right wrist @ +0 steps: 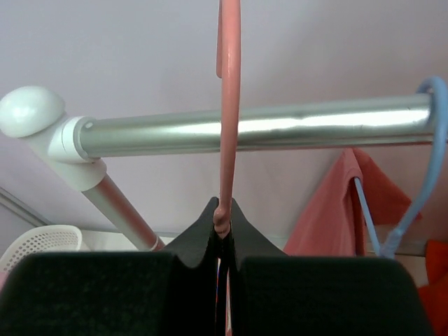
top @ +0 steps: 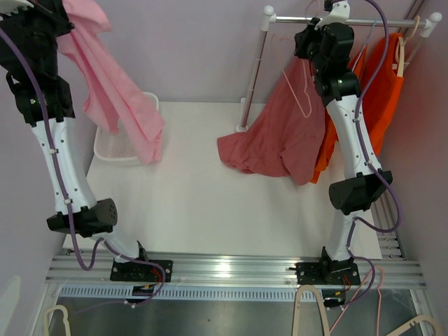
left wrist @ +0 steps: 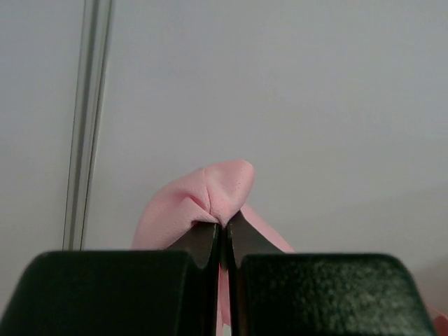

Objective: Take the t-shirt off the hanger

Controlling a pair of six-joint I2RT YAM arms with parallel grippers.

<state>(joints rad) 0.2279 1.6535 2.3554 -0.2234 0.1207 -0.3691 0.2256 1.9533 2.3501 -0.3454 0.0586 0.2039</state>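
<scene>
The pink hanger's hook tip is still above the bar [top: 378, 22], so I need to move my right gripper toward the bar's white end cap and lower the hanger's hook onto the bar.
My right gripper [top: 313, 36] is raised at the clothes rail [top: 378, 22] and is shut on the neck of a pink hanger [top: 298, 87]. In the right wrist view the gripper [right wrist: 222, 218] pinches the hanger's stem [right wrist: 228, 105], which crosses in front of the rail [right wrist: 280, 127]. A dusty-red t-shirt [top: 280, 140] hangs below it, its lower left part lying on the table. My left gripper [top: 59, 14] is high at the far left, shut on a pale pink t-shirt [top: 119, 98] that dangles down. In the left wrist view the gripper [left wrist: 224, 227] pinches a fold of that pink cloth [left wrist: 210, 192].
A white basket [top: 112, 150] sits on the table at the far left under the pink shirt; it also shows in the right wrist view [right wrist: 35, 241]. An orange t-shirt [top: 383, 91] hangs on the rail's right. A salmon garment [right wrist: 332, 210] hangs on a blue hanger [right wrist: 420, 182]. The rack's post [top: 252, 77] stands mid-back.
</scene>
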